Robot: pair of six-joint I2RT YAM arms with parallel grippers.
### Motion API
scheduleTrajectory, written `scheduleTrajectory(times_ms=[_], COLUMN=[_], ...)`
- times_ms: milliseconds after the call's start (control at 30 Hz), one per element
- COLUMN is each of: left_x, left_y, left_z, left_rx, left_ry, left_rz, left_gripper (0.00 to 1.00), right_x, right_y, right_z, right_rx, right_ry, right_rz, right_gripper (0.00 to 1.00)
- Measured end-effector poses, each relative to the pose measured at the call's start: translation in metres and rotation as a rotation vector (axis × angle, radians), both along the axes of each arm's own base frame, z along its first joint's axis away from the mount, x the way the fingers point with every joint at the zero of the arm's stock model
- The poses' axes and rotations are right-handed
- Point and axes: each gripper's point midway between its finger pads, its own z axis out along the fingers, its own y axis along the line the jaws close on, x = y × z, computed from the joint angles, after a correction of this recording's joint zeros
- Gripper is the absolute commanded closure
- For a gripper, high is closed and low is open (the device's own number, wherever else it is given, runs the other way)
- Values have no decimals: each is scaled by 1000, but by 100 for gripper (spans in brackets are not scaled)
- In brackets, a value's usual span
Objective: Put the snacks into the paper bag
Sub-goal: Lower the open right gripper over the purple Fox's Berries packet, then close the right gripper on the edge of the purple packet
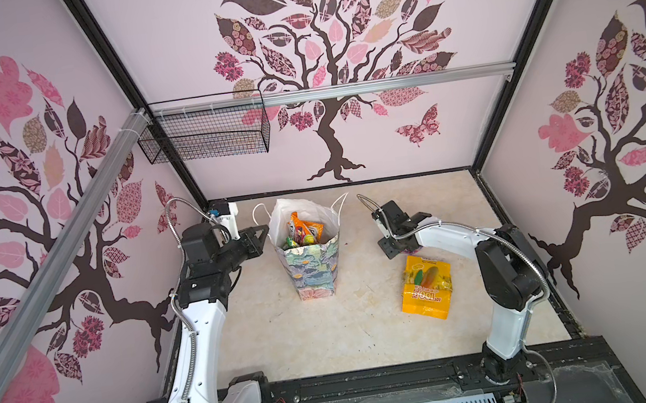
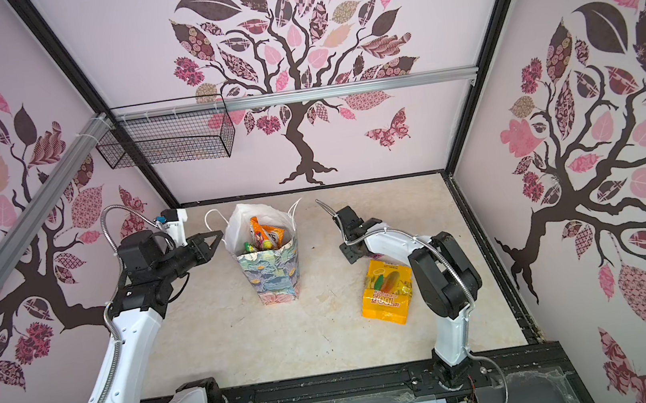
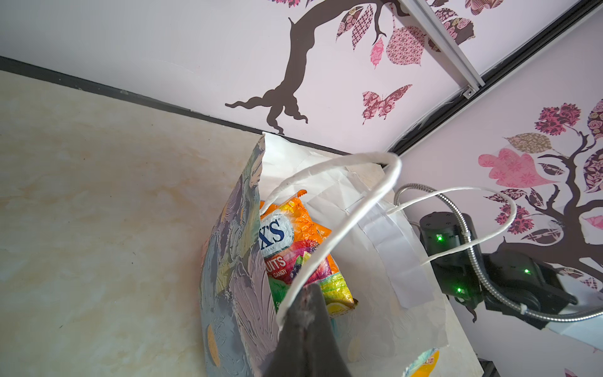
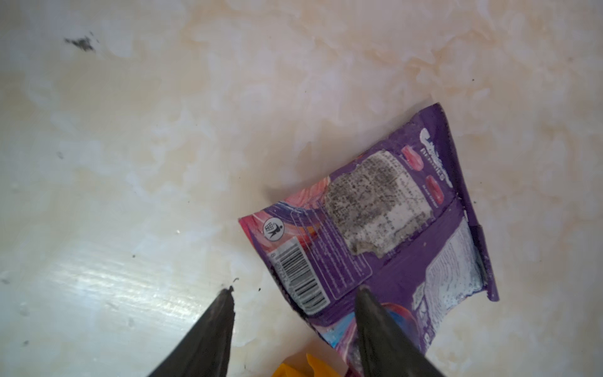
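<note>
One fingertip of my right gripper already hangs over the packet and the other beside it, so I should next turn and lower it onto the purple packet's pink barcode end (image 4: 282, 263).
The paper bag (image 1: 313, 272) (image 2: 274, 277) stands upright at mid-table, floral outside and white inside. Several snacks (image 1: 303, 230) (image 3: 293, 248) stick up in it, an orange one foremost. My left gripper (image 1: 264, 231) (image 3: 306, 293) is shut, its tip at the bag's left rim where a white cord handle (image 3: 352, 215) meets it. I cannot tell whether it pinches anything. My right gripper (image 1: 389, 248) (image 4: 295, 290) hangs open just above the table. One finger is over a purple snack packet (image 4: 375, 212) lying face down. A yellow snack packet (image 1: 426, 286) (image 2: 387, 291) lies right beside it, nearer the front.
A black wire basket (image 1: 204, 133) hangs on the back wall, high at the left. A black frame rail (image 1: 377, 384) runs along the table's front edge. The right arm's wrist (image 3: 456, 254) shows just beyond the bag in the left wrist view.
</note>
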Motion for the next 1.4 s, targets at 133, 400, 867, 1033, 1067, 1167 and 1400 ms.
scheduleTrajectory(times_ms=[133,400,867,1033,1067,1167,1400], left_x=[0,0,1,1,1,1,1], left_y=[1,2,6,6,6,6,6], left_z=[0,1,1,1,1,1,1], left_rx=[0,0,0,0,0,0,0], left_ry=[-2,-2,-2,-2,-2,-2,-2], left_rz=[3,6,17,18,18,18,18], left_gripper=[100,100,100,100,100,100,100], right_x=[-3,17,30,35,36,38,40], right_y=[4,3,2,-1,-2,-2,-2], right_z=[-3,-1,-19,-22,-23,-23,-21], right_rx=[-73,-158,-289,-322,-330,-338,-330], right_ry=[-35,-135,-189,-206,-209,-217,-229], right_rz=[49,59,82,68,66,58,48], right_gripper=[38,38,39,50,53,59,72])
